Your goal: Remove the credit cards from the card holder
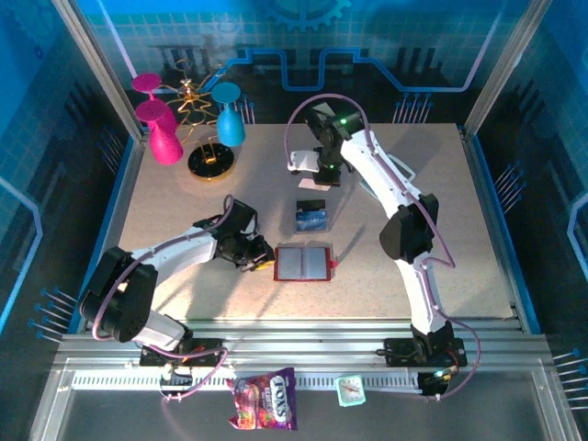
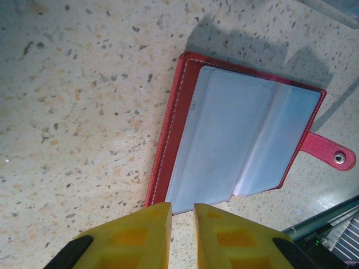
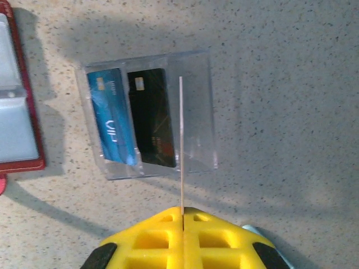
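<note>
The far slot beside the black card is still empty. So the right gripper lowers over that slot next, slides the thin pale card (image 3: pixel 182 145) in edge-first and releases.
The red card holder (image 1: pixel 301 263) lies open and flat on the table, its grey pockets (image 2: pixel 235 140) facing up and its snap tab (image 2: pixel 331 154) pointing to the side. My left gripper (image 2: pixel 183 206) hovers at its left edge, jaws a narrow gap apart with nothing between them. My right gripper (image 3: pixel 182 210) is shut on a thin pale credit card (image 3: pixel 182 145), seen edge-on, held above a clear plastic box (image 3: pixel 196 112). A blue card (image 3: pixel 110 115) and a black card (image 3: pixel 151 117) lie side by side in the box. From above, the right gripper (image 1: pixel 317 170) hangs behind the box (image 1: pixel 311 217).
Pink glasses (image 1: pixel 161 129), a teal glass (image 1: pixel 230 115) and a gold stand (image 1: pixel 211 161) occupy the back left. A candy bag (image 1: pixel 264 400) and a small teal packet (image 1: pixel 350 390) lie on the near rail. Blue walls enclose the table.
</note>
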{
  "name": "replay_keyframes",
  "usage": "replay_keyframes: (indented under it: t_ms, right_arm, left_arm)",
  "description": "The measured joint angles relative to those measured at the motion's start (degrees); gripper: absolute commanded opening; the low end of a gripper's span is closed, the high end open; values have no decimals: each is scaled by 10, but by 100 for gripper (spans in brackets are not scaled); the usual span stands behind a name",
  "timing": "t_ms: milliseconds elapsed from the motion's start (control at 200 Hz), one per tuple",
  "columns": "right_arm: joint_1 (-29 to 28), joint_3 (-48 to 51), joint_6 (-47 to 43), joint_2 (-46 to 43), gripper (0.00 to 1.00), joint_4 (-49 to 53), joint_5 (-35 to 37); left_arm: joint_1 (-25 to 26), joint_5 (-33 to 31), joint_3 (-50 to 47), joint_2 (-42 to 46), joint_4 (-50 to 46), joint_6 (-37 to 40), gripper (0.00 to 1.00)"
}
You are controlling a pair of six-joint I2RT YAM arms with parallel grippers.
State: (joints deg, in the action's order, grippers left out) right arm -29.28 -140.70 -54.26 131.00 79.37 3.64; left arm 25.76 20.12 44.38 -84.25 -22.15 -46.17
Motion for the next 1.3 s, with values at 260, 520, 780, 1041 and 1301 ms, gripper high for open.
replay_keyframes:
  t_ms: [260, 520, 780, 1041, 1301]
  right_arm:
    - [0, -40, -24, 48, 0, 8, 0]
    - [0, -41, -28, 70, 0, 0, 0]
    - [0, -36, -28, 91, 0, -10, 0]
    - [0, -27, -28, 91, 0, -25, 0]
    - [0, -16, -28, 93, 5, -24, 0]
  left_arm:
    - [-1, -4, -3, 5, -5, 0, 19]
    - [-1, -5, -3, 11, -10, -2, 19]
    - [-1, -9, -16, 28, -13, -4, 19]
    - [-1, -11, -25, 33, -16, -4, 19]
    - [-1, -13, -26, 34, -16, -4, 19]
